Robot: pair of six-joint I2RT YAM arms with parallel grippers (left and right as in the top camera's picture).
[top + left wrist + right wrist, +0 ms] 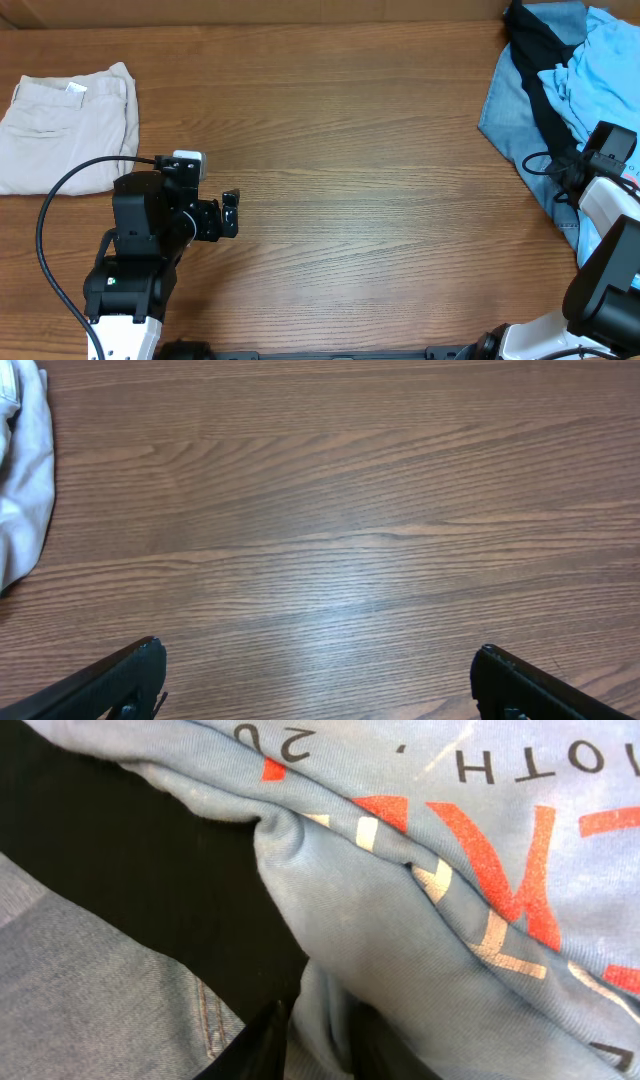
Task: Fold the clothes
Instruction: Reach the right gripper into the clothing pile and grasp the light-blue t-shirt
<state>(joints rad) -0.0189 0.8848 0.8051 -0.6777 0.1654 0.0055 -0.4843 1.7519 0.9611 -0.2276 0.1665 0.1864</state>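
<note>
The fold goes up and across in my right gripper next, then comes free over the bare middle tabletop, as that lies to the gripper's left in the overhead view.
The sky-blue T-shirt point(600, 70) lies crumpled at the table's far right, on top of other garments. In the right wrist view its coral and white lettering shows across the folds of the T-shirt point(420, 910). My right gripper point(566, 172) is down in the pile, and its fingers point(322, 1042) are closed on a fold of the blue fabric at the shirt's edge. My left gripper point(232, 212) hangs over bare wood at the left front, and its jaws point(320, 652) are wide open and empty.
Folded beige trousers point(70, 130) lie at the far left; their edge shows in the left wrist view point(25, 480). A denim-blue garment point(505, 110) point(80, 990) and a black one point(535, 40) point(130, 850) lie under the T-shirt.
</note>
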